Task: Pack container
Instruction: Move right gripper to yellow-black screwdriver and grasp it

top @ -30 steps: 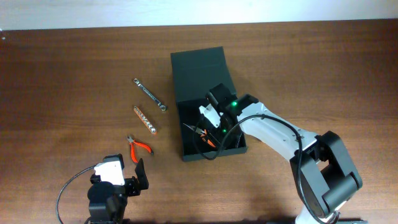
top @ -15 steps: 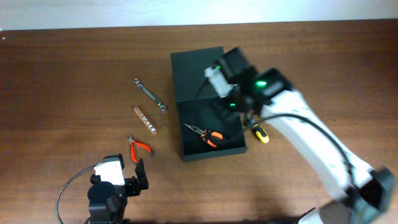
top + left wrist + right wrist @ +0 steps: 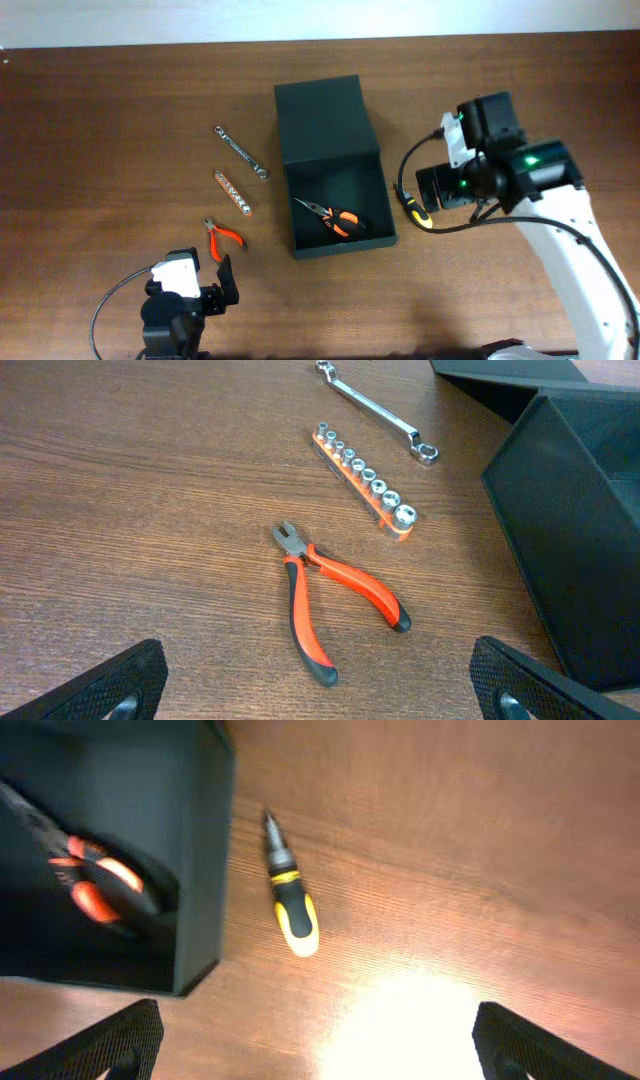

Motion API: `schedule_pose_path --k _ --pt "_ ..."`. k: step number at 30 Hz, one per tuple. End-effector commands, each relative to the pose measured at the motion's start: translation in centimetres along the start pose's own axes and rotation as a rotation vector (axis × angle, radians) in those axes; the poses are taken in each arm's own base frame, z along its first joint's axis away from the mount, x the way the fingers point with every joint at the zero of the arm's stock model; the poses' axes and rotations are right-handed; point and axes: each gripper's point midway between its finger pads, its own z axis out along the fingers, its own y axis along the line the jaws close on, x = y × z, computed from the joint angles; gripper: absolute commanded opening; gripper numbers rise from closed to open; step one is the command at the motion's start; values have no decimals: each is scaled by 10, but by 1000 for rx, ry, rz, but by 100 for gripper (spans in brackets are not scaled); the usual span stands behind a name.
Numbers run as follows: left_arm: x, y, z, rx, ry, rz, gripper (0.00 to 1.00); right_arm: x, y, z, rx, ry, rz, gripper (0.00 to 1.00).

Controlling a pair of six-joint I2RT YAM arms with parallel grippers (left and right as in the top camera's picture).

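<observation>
The screwdriver lies on the tabletop below the gripper's open fingers. I need to lower my right gripper onto the screwdriver's yellow-and-black handle (image 3: 417, 211) (image 3: 295, 914) next and close around it.
The dark green-black container (image 3: 383, 215) stands open mid-table, its flap lid (image 3: 326, 118) folded back. Orange-handled needle-nose pliers (image 3: 334, 218) lie inside it; they also show in the right wrist view (image 3: 100, 885). A yellow-and-black screwdriver (image 3: 414, 209) lies on the table just right of the box, also in the right wrist view (image 3: 287, 902). My right gripper (image 3: 315, 1055) is open and empty above it, right of the container (image 3: 195, 870). My left gripper (image 3: 320, 690) is open and empty at the front left, just short of red-handled pliers (image 3: 330, 595).
A socket rail (image 3: 235, 193) and a combination wrench (image 3: 241, 151) lie left of the box, with the red pliers (image 3: 222, 236) in front of them. The left wrist view shows the rail (image 3: 362, 478), the wrench (image 3: 375, 410) and the container's wall (image 3: 570, 560).
My right arm has lifted out of the container and swung right, leaving the needle-nose pliers inside. The screwdriver has come into view. The left arm has not moved.
</observation>
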Motion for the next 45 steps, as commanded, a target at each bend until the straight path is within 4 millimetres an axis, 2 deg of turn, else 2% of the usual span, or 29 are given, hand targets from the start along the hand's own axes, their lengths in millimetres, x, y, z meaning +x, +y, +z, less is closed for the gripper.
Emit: schedule_pose_path --k 1,4,10,14,18,27,35,39,41,45 --pt "-1 3 0 -15 -10 -12 99 20 0 31 -9 72 21 99" --pt "-1 3 0 -15 -10 -12 99 25 1 52 -9 90 30 99" --pt "-1 3 0 -15 -10 -12 99 19 5 83 -30 108 48 99" --pt "-1 3 0 -15 -10 -12 99 33 15 105 -84 209 53 99" --pt "-1 3 0 -15 -10 -12 99 44 15 125 -82 283 55 99" --pt "-1 3 0 -15 -10 -12 99 48 16 146 -82 321 57 99" --pt "-1 3 0 -15 -10 -12 99 49 16 161 -81 335 57 88" --pt "-1 3 0 -15 -10 -12 99 52 16 165 -81 349 57 79" --pt "-1 3 0 -15 -10 -12 99 52 16 165 -81 348 57 71" --pt "-1 3 0 -15 -10 -12 99 50 16 166 -81 339 57 46"
